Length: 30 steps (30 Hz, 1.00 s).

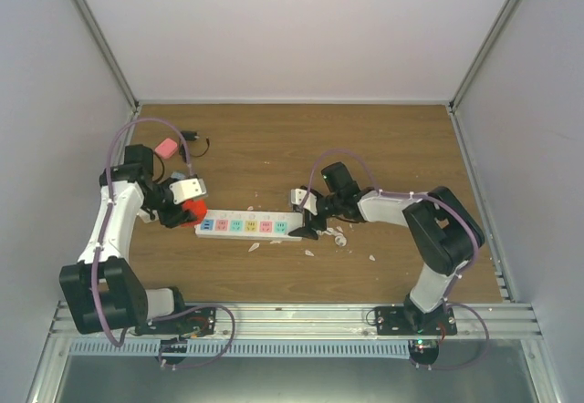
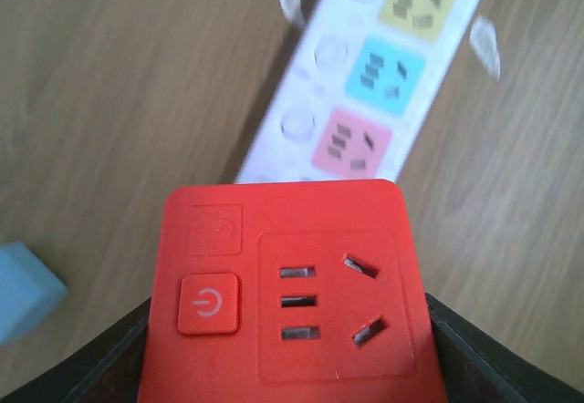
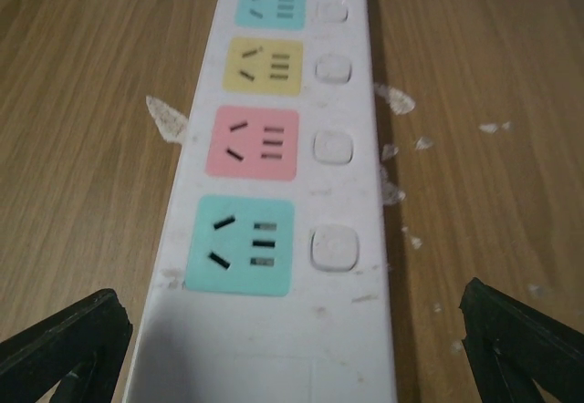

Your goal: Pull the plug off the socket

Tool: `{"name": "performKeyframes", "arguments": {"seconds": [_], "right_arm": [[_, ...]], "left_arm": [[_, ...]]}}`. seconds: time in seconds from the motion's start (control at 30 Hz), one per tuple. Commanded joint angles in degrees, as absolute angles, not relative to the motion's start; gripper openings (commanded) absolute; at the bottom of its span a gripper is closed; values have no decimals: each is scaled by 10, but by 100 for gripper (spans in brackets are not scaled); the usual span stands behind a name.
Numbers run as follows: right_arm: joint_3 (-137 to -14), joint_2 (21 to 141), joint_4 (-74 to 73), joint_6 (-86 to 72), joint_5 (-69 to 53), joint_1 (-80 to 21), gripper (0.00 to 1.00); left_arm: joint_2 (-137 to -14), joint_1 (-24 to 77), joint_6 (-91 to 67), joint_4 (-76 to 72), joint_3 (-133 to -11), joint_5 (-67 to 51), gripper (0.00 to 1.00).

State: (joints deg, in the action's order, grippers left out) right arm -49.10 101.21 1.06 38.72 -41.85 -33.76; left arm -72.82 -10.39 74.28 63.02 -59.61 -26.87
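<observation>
The left gripper will move back, to the left in the top view, and down to release the red plug (image 1: 191, 211), since the tabletop nearer the robot's base is empty.
The socket, a long white power strip (image 1: 246, 225) with pastel squares, lies flat mid-table. It also shows in the left wrist view (image 2: 365, 66) and the right wrist view (image 3: 274, 193). My left gripper (image 1: 182, 208) is shut on a red square plug (image 1: 191, 211) with a power button, held at the strip's left end. In the left wrist view the plug (image 2: 292, 294) fills the gap between the jaws. I cannot tell whether its pins are still in the strip. My right gripper (image 1: 307, 222) is open, its fingers (image 3: 64, 339) straddling the strip's right end. The cord shows just right of my right gripper.
A pink block (image 1: 166, 148) and a small black item (image 1: 190, 136) lie at the back left. White scraps (image 1: 339, 237) are scattered by the strip's right end. A blue block (image 2: 23, 289) lies left of the plug. White walls enclose the table.
</observation>
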Motion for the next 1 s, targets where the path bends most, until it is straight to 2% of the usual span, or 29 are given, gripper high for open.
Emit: {"name": "performKeyframes", "arguments": {"seconds": [0.0,0.27,0.57,0.8,0.97], "right_arm": [[-505,984,4,380,-419,-343,100],[-504,971,3,379,-416,-343,100],[-501,961,12,366,-410,-343,100],[-493,957,14,368,-406,-342,100],[-494,960,14,371,-402,-342,100]], "left_arm": [[-753,-122,785,711,-622,-152,37],[-820,-124,755,750,-627,25,38],[-907,-123,673,761,-618,158,41],[-943,-109,644,745,-617,187,47],[-968,-88,622,742,-613,163,55]]}}
